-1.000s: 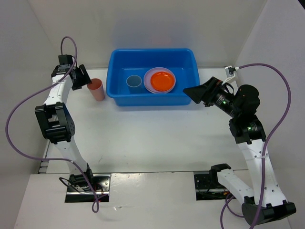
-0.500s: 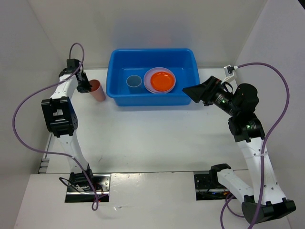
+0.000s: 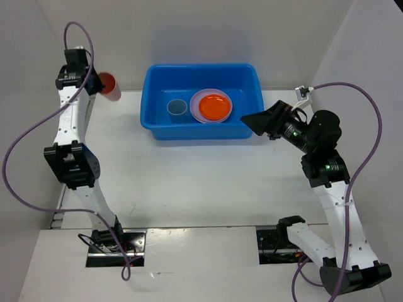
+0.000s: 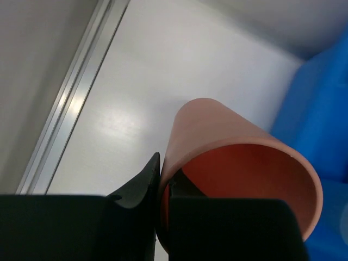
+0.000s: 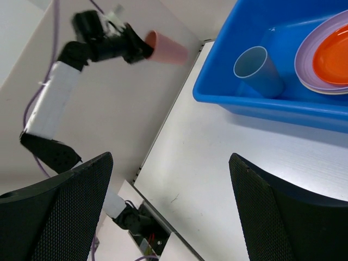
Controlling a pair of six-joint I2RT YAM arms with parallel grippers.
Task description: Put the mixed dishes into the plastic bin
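Observation:
I should move my left gripper to the right in the top view, then down, and release the salmon-pink cup's rim, because the bottom of the bin beyond the blue cup [image 3: 177, 109] is empty.
A salmon-pink cup [image 3: 109, 85] hangs tilted in the air at the back left, left of the blue plastic bin [image 3: 151, 119]. My left gripper [image 3: 96, 82] is shut on the cup's wall, one finger inside and one outside. The left wrist view shows the cup [image 4: 239, 157] pinched at its rim by the gripper [image 4: 163, 169], with the bin [image 4: 321, 98] at the right. Inside the bin a blue cup [image 3: 177, 109] lies beside an orange plate [image 3: 215, 106] stacked on a lavender plate [image 3: 196, 108]. My right gripper [image 3: 259, 121] stands open and empty by the bin's front right corner [image 5: 169, 163].
White walls enclose the table on the left, back and right. A metal rail [image 4: 70, 103] runs along the table's left edge. Purple cables [image 3: 19, 157] loop off both arms. The arm bases [image 3: 113, 242] sit at the near edge.
My left gripper closed on the salmon-pink cup's wall and lifted it off the table, up and toward the back left. The right arm has not moved.

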